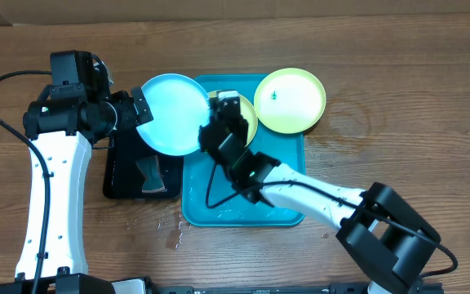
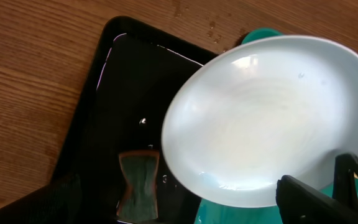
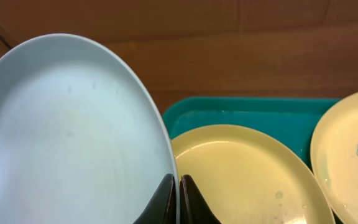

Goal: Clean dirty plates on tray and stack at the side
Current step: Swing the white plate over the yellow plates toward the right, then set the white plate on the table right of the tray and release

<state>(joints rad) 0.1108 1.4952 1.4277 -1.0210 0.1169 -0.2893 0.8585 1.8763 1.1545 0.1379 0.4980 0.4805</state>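
The tabletop past the yellow-green plate is bare. My right gripper will next carry the light blue plate (image 1: 170,114) there, to the right in the overhead view, then lower and release it.
My right gripper (image 1: 212,131) (image 3: 179,199) is shut on the right rim of the light blue plate (image 1: 170,114) (image 3: 73,137). It holds the plate tilted over the left edge of the turquoise tray (image 1: 243,204) (image 3: 241,112). My left gripper (image 1: 141,110) (image 2: 179,208) is open at the plate's left edge, and the plate (image 2: 272,118) fills the right part of its view. A pale yellow plate (image 1: 250,118) (image 3: 241,174) lies in the tray, partly hidden by my right gripper. A second yellow-green plate (image 1: 290,100) (image 3: 353,155) with a small dark smudge overlaps the tray's far right corner.
A black tray (image 1: 125,175) (image 2: 104,93) holding water lies left of the turquoise tray. A sponge (image 1: 149,175) (image 2: 138,186) lies in it. Water drops sit on the wooden table (image 1: 174,233) by the turquoise tray's near left corner.
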